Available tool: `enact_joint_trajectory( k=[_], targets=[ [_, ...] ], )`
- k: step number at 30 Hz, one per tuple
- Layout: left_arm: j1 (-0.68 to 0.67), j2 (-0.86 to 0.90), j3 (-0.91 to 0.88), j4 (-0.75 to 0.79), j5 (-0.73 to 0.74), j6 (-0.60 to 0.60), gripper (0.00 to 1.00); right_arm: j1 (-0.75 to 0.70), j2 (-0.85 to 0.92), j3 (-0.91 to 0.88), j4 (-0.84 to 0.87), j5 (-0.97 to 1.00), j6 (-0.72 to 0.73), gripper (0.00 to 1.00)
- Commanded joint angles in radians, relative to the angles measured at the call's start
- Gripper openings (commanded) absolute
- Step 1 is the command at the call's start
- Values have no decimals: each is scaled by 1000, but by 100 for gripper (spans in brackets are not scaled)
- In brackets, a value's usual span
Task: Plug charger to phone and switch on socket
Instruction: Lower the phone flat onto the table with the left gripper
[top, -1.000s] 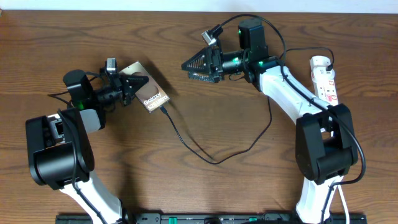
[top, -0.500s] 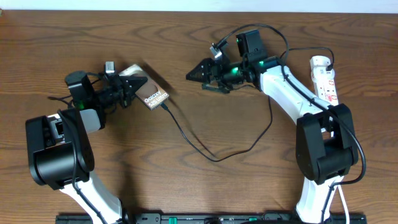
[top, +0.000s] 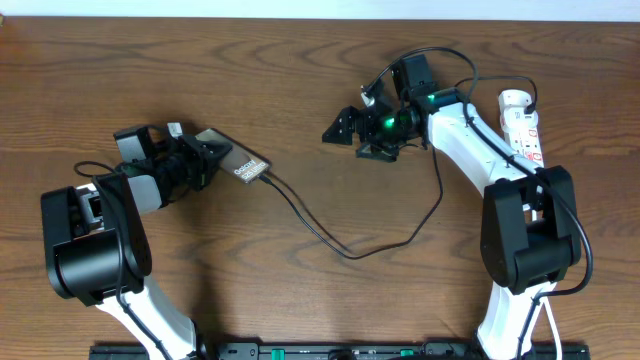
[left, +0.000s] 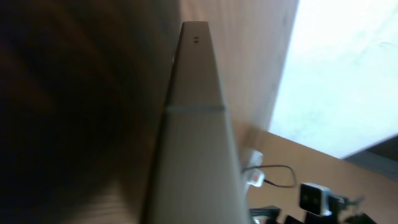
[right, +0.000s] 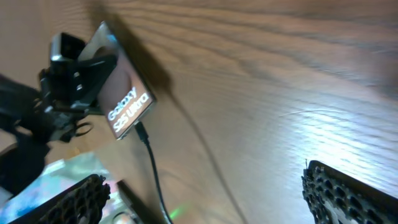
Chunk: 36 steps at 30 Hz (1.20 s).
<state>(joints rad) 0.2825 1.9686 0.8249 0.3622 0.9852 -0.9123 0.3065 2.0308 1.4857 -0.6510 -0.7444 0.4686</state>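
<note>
My left gripper should next go down toward the tabletop below the phone (top: 248, 167) and let go of the phone there, because the cable's tip is already in the phone's end.
The phone (top: 248, 167), bronze with white lettering, is held tilted above the table by my left gripper (top: 212, 158), which is shut on its left end. The black charger cable (top: 345, 255) has its tip in the phone's right end and loops across the table toward the right arm. My right gripper (top: 352, 128) is open and empty, well to the right of the phone. The white socket strip (top: 522, 125) lies at the far right. The right wrist view shows the phone (right: 127, 102), the cable (right: 152, 168) and my open fingers (right: 211, 199). The left wrist view shows the phone's edge (left: 196, 124).
The brown wooden table (top: 300, 60) fills the view. The right arm's own cables (top: 440, 60) arch over its wrist near the socket. The arm bases stand at the front left (top: 90, 250) and front right (top: 525, 250).
My right gripper has drawn back to the right, away from the phone, and turned. My left gripper has tipped the phone and lowered it a good deal. The cable stays in the phone.
</note>
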Motion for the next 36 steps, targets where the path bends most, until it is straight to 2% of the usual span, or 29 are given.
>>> enact_joint_trajectory(
  k=[1, 9, 17, 24, 27, 28, 29, 34, 36],
  targets=[
    [2, -27, 5, -37, -63, 83, 7, -11, 0, 7, -8, 74, -40, 99],
    [2, -27, 6, -159, -153, 139, 7, -12, 0, 48, -87, 157, -71, 99],
    [2, -27, 6, -183, -161, 147, 7, -12, 0, 136, -176, 178, -111, 99],
    [2, -27, 6, -204, -161, 146, 9, -11, -7, 151, -184, 178, -126, 99],
    [2, -27, 6, -205, -160, 146, 17, -11, -16, 151, -184, 178, -126, 99],
    [2, -27, 6, -211, -161, 146, 24, -11, -17, 151, -184, 179, -126, 99],
    [3, -27, 6, -219, -162, 146, 26, -11, -19, 151, -184, 179, -126, 99],
    [2, -27, 6, -250, -167, 154, 30, -11, -30, 151, -209, 219, -134, 99],
    [2, -28, 6, -253, -167, 153, 36, -11, -30, 151, -217, 219, -135, 99]
  ],
)
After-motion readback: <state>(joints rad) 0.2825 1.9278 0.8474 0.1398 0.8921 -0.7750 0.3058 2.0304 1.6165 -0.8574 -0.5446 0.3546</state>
